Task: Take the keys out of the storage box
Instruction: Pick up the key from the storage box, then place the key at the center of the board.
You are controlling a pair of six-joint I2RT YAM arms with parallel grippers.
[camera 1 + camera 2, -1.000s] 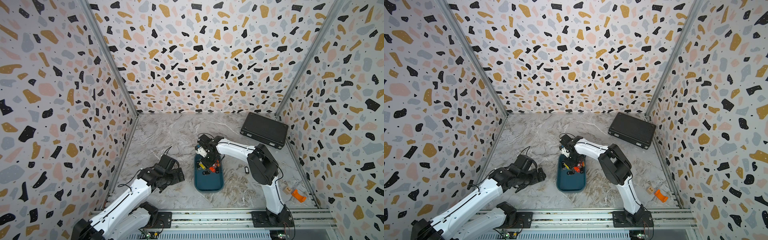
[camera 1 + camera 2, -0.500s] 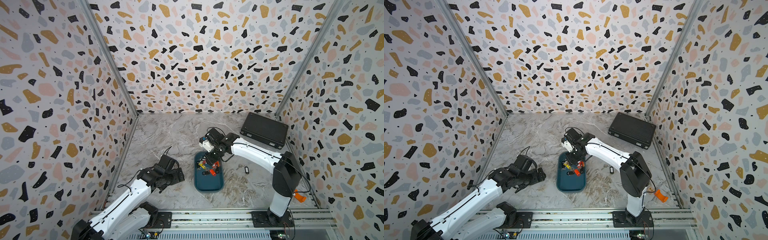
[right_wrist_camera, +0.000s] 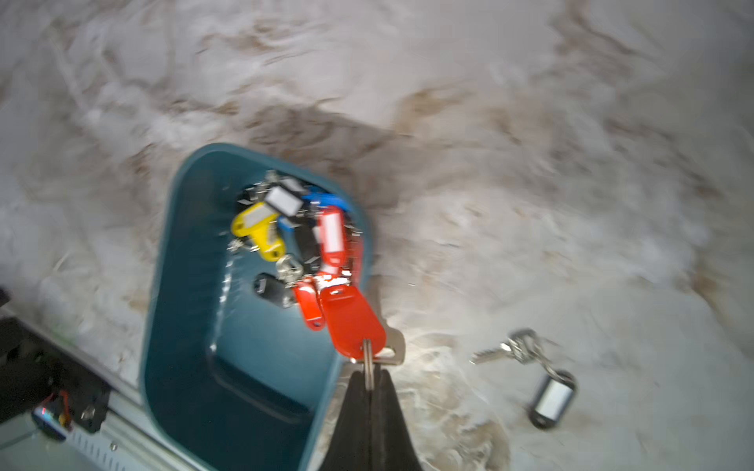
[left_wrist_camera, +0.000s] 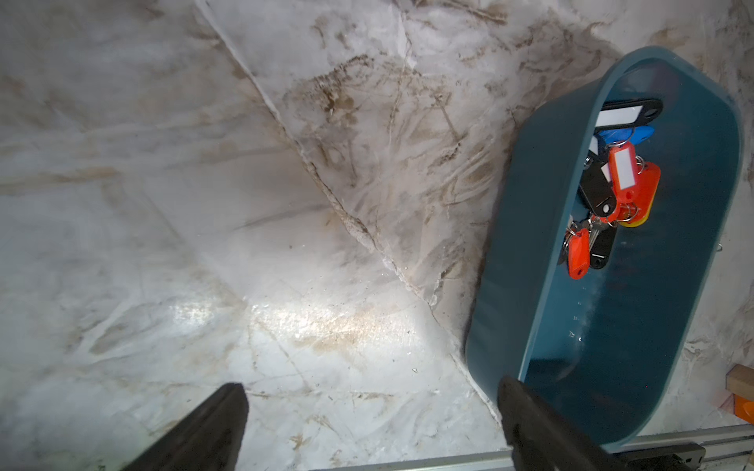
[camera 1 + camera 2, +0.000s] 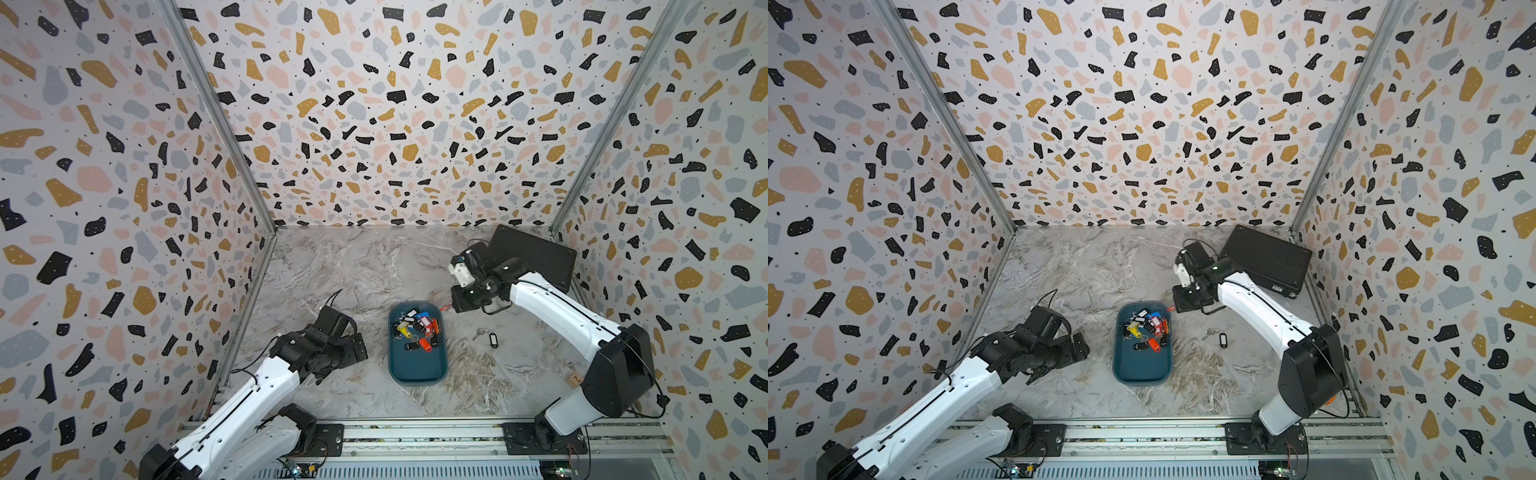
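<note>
I should next move my right gripper away from the box (image 5: 417, 365) and down to the bare tabletop just outward of the black-tagged key, because that spot is clear.
The storage box (image 5: 417, 365) (image 5: 1140, 365) is a teal tray in the middle of the table. Keys (image 5: 415, 328) (image 5: 1148, 328) with coloured tags are piled at its far end. My right gripper (image 3: 369, 377) (image 5: 451, 306) hangs above the box's far right corner. It is shut on the ring of a red-tagged key (image 3: 353, 322), which dangles near the box's rim (image 3: 183, 306). A black-tagged key (image 5: 492, 338) (image 3: 551, 397) lies on the table to the right of the box. My left gripper (image 4: 367, 407) (image 5: 358, 351) is open and empty, low beside the box's left wall (image 4: 510, 244).
A black ribbed case (image 5: 532, 257) (image 5: 1266, 257) lies at the back right, just behind my right wrist. A small wooden block (image 5: 575, 379) and an orange piece (image 5: 1329, 401) sit by the right arm's base. A metal rail (image 5: 415, 432) runs along the front edge.
My right gripper has risen from the pile in the box and swung back and to the right, carrying the red-tagged key. The left arm has stayed where it was.
</note>
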